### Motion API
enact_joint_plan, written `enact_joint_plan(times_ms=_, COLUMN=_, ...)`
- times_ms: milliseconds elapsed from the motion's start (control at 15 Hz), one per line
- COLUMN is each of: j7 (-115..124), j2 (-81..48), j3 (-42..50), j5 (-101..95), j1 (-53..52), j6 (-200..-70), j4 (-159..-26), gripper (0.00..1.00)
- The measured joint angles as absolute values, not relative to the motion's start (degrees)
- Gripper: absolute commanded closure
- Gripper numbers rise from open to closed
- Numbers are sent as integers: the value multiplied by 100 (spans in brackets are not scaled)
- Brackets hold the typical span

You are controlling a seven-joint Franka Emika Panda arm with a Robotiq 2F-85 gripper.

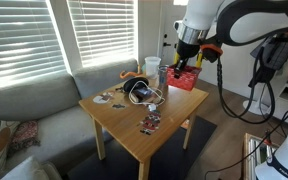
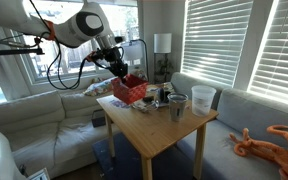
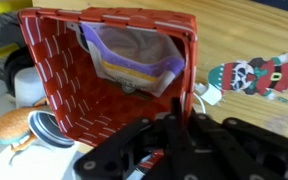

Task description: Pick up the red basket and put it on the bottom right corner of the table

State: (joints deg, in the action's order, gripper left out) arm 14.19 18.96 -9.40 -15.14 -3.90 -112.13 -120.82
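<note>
My gripper lowers toward the bare table corner near the grey cup next and releases the basket's side, since the basket still hangs above the table.
The red basket [image 1: 185, 80] [image 2: 130, 91] is at a corner of the light-wood table [image 1: 169, 135] [image 2: 159, 135], next to its edge. My gripper [image 1: 188, 63] [image 2: 122, 74] comes down from above and is shut on the basket's side wall. In the wrist view the basket [image 3: 74, 80] fills the left, with a purple and white bag [image 3: 134, 55] inside it. The black fingers [image 3: 167, 118] pinch its right-hand wall. The basket is held above the tabletop.
A black headphone-like object with cables [image 1: 140, 91] [image 2: 162, 97] lies mid-table. Cups [image 1: 152, 68] [image 2: 203, 97] stand near it. Flat picture cards [image 1: 149, 123] [image 3: 254, 75] lie on the top. A grey sofa [image 1: 24, 110] wraps the table, with an orange octopus toy [image 2: 269, 140] on it.
</note>
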Motion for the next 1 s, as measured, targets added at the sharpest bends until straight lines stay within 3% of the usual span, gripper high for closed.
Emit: enact_joint_plan(times_ms=1000, j7=3220, j2=1757, j3=-689, j5=-2886, j1=651, j6=-12024, j4=-13411, gripper=99)
